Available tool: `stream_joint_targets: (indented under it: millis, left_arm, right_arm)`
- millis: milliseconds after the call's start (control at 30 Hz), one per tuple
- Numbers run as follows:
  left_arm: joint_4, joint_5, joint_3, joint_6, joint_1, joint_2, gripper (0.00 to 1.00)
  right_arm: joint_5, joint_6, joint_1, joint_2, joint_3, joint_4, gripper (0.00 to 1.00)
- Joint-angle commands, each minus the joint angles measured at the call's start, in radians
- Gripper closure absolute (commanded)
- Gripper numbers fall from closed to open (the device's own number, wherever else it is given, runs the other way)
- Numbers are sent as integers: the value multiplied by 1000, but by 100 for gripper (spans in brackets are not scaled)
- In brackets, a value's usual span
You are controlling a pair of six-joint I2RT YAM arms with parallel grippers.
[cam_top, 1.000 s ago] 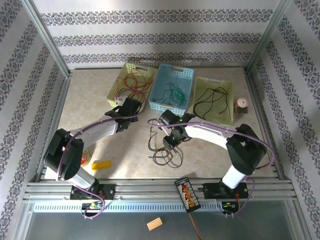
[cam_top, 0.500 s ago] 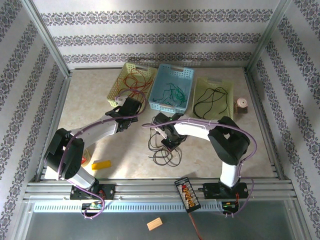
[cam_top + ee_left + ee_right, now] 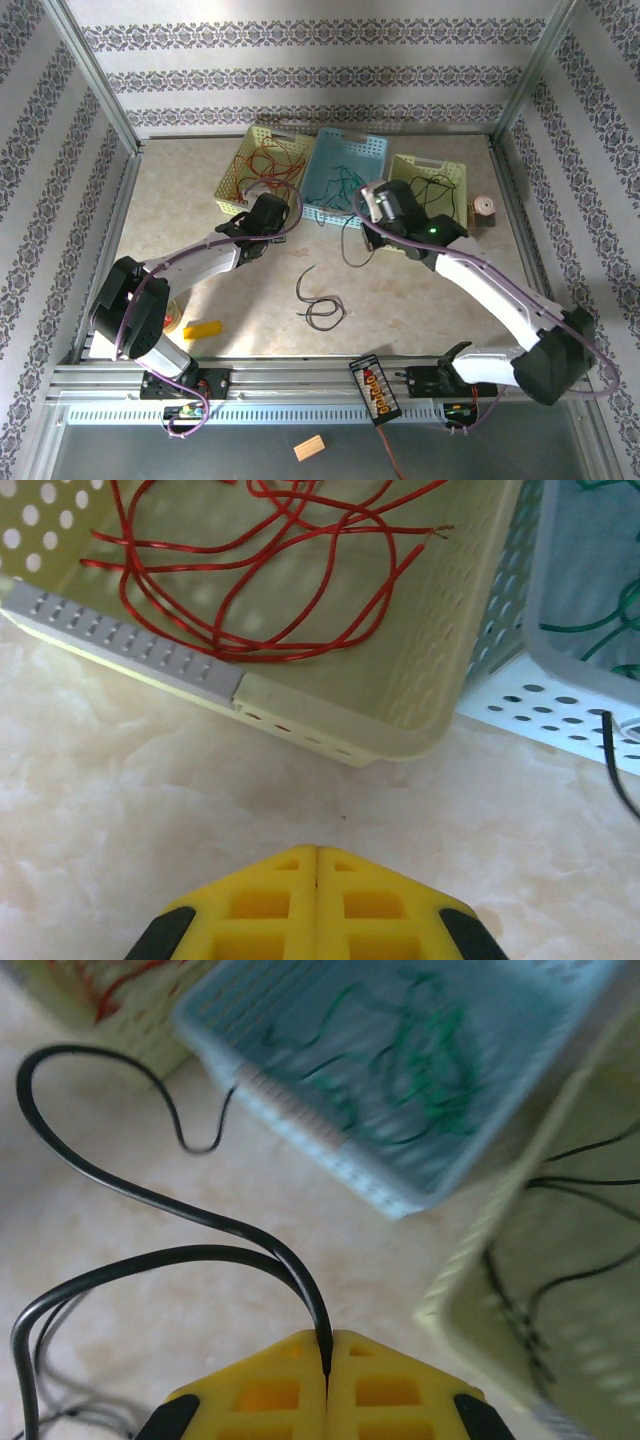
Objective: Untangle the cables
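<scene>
My right gripper will swing away from the red cables, over the pale green basket of black cables beside it, then release the black cable.
My right gripper (image 3: pixel 328 1345) is shut on a black cable (image 3: pixel 170 1205), which loops away to the left above the table. In the top view the right gripper (image 3: pixel 368 212) hangs in front of the blue basket (image 3: pixel 345 175) and the cable (image 3: pixel 350 245) dangles from it. One more black cable (image 3: pixel 320 300) lies loose mid-table. My left gripper (image 3: pixel 317 850) is shut and empty, just short of the yellow basket (image 3: pixel 300 715) holding red cables (image 3: pixel 270 590). From above, the left gripper (image 3: pixel 272 210) sits at that basket's near corner.
Green cables (image 3: pixel 400 1070) lie in the blue basket, black ones (image 3: pixel 540 1280) in the pale green basket (image 3: pixel 450 175) at back right. A pencil sharpener (image 3: pixel 484 208) stands by the right wall. A yellow block (image 3: pixel 203 329) lies near the left arm's base.
The right arm rose from the tangle mid-table and swung back-right toward the baskets, pulling one black cable out with it. Fewer cables remain on the table. The left arm barely moved.
</scene>
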Motion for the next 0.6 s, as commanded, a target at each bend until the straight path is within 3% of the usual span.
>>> stream_joint_targets:
  millis: [0,167,300,467,567]
  left_arm:
    - [25,4,27,23,-11,18,100]
    - [29,6,28,32,-12,15,100]
    - [35,14,26,43,-12,13,100]
    - [23,17,28,48,-16,13,100]
    - [24,11,18,44,-18,5,100]
  right_arm:
    - [51,28,-103,-59,1,32,100]
    - [120,87,-269,-97,-26,37,100]
    - [58,178,-424,-99,-67,96,100]
    - [17,200,-517,-64,-85,160,100]
    - [59,217,-548,-45,-79,186,100]
